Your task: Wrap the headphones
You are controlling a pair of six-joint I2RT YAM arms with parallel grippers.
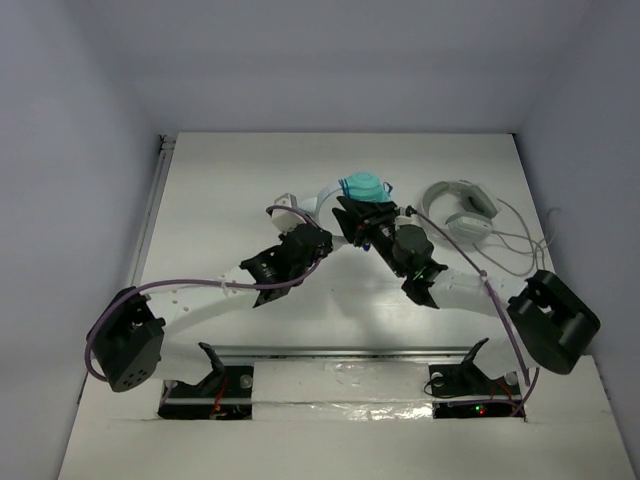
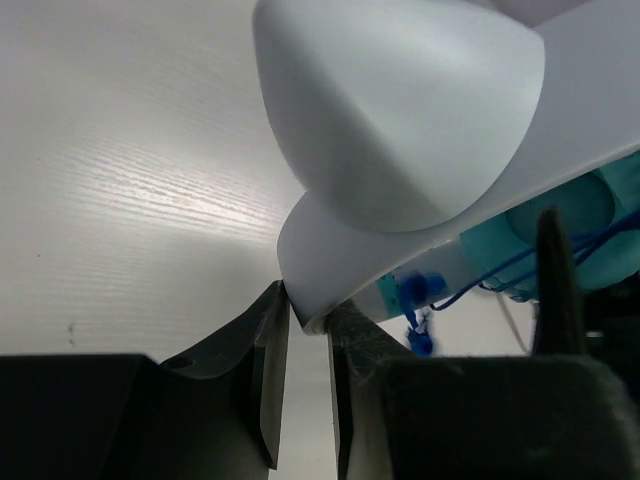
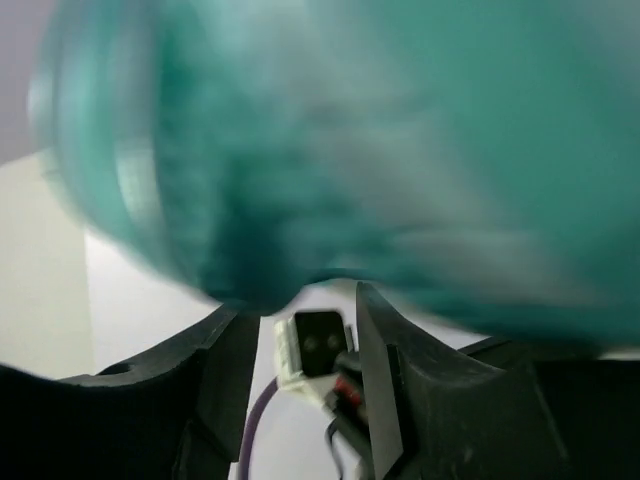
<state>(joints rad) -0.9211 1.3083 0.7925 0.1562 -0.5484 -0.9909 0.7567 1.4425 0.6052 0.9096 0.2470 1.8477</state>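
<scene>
The headphones still hang above the table, so my left gripper must lower the headband's edge onto the bare tabletop below to release it.
The headphones are lifted at the table's middle back, with teal ear cups (image 1: pixel 362 186) and a pale headband (image 1: pixel 322 196). My left gripper (image 1: pixel 322 232) is shut on the headband's edge; in the left wrist view the jaws (image 2: pixel 308 306) pinch the pale band (image 2: pixel 400 130), with a teal cup (image 2: pixel 560 215) and the thin blue cord (image 2: pixel 420 300) to the right. My right gripper (image 1: pixel 352 208) sits just under the teal cups. In the right wrist view a blurred teal cup (image 3: pixel 380 140) fills the top of the frame and its lower bulge sits at the left jaw's tip, the gap between the jaws (image 3: pixel 300 300) empty.
White-and-grey headphones (image 1: pixel 460 210) lie at the back right, their pale cables (image 1: pixel 520 245) trailing toward the right arm's base (image 1: pixel 552 320). White walls enclose the table on three sides. A metal rail (image 1: pixel 340 352) runs along the near edge.
</scene>
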